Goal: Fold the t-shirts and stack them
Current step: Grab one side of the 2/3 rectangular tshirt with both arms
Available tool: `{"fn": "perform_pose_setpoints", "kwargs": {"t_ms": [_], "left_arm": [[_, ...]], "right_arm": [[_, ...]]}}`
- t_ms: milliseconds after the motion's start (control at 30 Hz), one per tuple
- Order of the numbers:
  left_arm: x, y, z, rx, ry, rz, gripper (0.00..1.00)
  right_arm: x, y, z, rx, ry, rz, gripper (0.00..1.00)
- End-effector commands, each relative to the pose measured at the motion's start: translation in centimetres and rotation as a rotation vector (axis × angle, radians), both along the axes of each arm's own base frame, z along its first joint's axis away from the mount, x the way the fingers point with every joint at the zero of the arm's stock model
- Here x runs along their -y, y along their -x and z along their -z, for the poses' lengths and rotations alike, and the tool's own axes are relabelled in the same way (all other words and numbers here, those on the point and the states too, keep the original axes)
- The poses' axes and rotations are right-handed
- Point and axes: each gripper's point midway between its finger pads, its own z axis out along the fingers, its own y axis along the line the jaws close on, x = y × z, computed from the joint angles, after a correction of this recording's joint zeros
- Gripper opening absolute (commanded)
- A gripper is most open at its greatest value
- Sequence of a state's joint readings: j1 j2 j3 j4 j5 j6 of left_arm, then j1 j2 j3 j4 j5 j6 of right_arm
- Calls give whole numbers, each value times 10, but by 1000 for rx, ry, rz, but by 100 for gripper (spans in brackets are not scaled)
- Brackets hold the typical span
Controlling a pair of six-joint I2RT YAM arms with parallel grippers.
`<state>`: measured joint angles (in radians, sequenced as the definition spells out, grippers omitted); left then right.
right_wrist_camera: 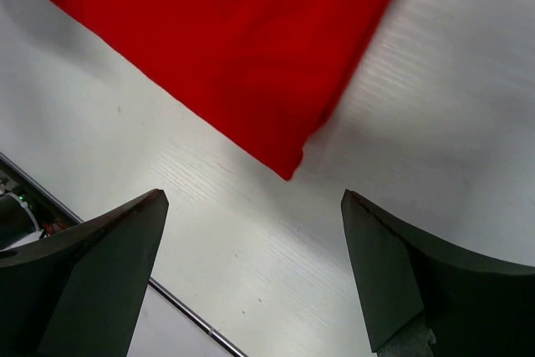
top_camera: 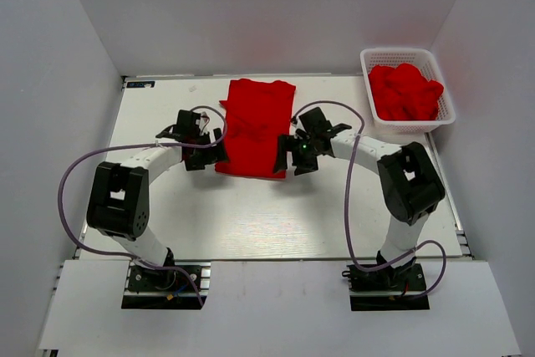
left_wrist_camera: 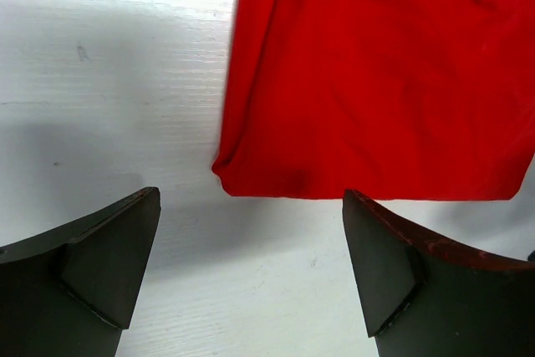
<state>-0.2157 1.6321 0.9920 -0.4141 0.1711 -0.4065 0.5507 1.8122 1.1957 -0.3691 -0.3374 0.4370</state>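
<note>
I need to lower my right gripper over the t-shirt's near corner on the basket side, just below and beyond its fingers, and close.
A red t-shirt (top_camera: pixel 255 125) lies folded into a broad rectangle on the white table, between my two grippers. My left gripper (top_camera: pixel 215 153) is open and empty just off the shirt's near left corner (left_wrist_camera: pixel 224 169). My right gripper (top_camera: pixel 288 155) is open and empty just off its near right corner (right_wrist_camera: pixel 288 171). In both wrist views the jaws stand wide apart over bare table, with the red cloth (left_wrist_camera: pixel 376 73) (right_wrist_camera: pixel 226 39) beyond the fingertips. More red shirts (top_camera: pixel 405 92) lie crumpled in the basket.
A white lattice basket (top_camera: pixel 440 81) stands at the back right, over the table's corner. White walls close in the table on three sides. The table's metal edge rail (right_wrist_camera: pixel 167 294) shows in the right wrist view.
</note>
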Motion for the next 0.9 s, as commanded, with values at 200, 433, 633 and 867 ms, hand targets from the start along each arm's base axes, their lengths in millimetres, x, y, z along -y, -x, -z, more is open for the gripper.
{"fn": "perform_pose_setpoints", "kwargs": {"t_ms": [200, 433, 633, 867], "left_arm": [[6, -13, 11, 50, -15, 29, 86], [12, 2, 34, 4, -20, 62, 66], [14, 17, 56, -40, -38, 79, 47], [17, 19, 53, -38, -33, 81, 0]], "right_arm": [[-26, -7, 15, -19, -77, 21, 90], [-25, -5, 31, -55, -65, 33, 81], [-22, 1, 45, -92, -53, 49, 49], [-14, -3, 46, -47, -9, 61, 0]]}}
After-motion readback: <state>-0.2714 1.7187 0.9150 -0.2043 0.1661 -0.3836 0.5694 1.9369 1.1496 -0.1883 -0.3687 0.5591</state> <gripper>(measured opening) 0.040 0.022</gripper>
